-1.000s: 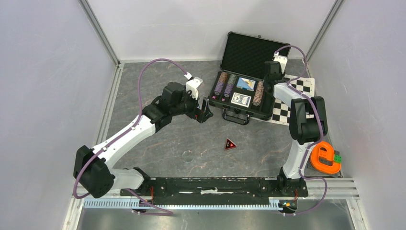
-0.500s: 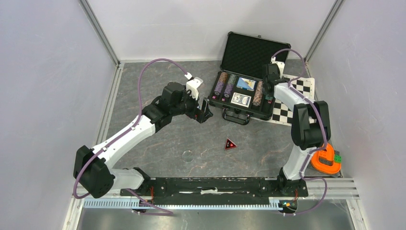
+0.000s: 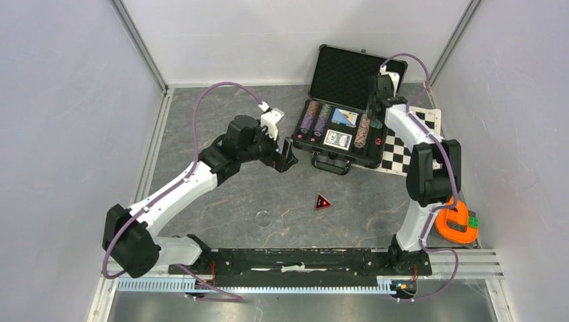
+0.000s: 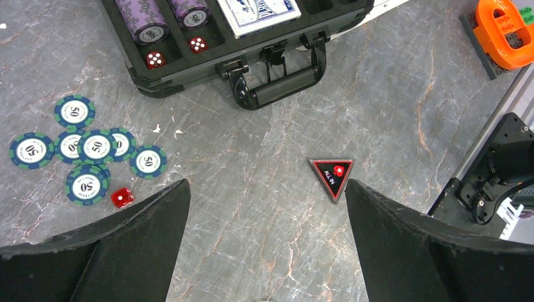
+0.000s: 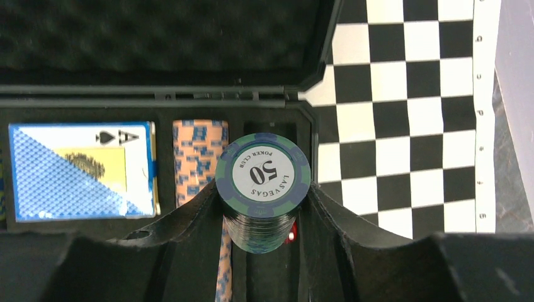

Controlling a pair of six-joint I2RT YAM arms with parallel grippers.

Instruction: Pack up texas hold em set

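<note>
My right gripper will next go down into the tray slot's empty far part (image 5: 271, 128) and let go of the stack of chips, because there is free room beyond the red die beside the orange-blue chip row (image 5: 199, 160).
The black case (image 3: 351, 67) lies open at the back right. Its tray holds purple chip rows (image 3: 316, 119), an orange-blue chip row (image 5: 199, 160) and blue card decks (image 5: 80, 171). My right gripper (image 5: 263, 211) is shut on a stack of teal chips (image 5: 263, 182), held over the tray's rightmost slot beside the orange-blue row. A red die (image 5: 291, 234) peeks out behind the stack. My left gripper (image 4: 266, 185) hangs open over bare table left of the case handle (image 4: 277, 82). Several loose teal chips (image 4: 85, 151) and a red die (image 4: 122, 197) lie by its left finger.
A black-and-red triangular "ALL IN" marker (image 3: 323, 201) lies on the table in front of the case. The checkered mat (image 3: 402, 151) sits under the case's right side. An orange ring toy (image 3: 456, 225) stands at the near right. A small clear disc (image 3: 263, 217) rests near centre.
My right gripper has carried the teal chip stack toward the back of the case, over the right slot. The left arm has not moved.
</note>
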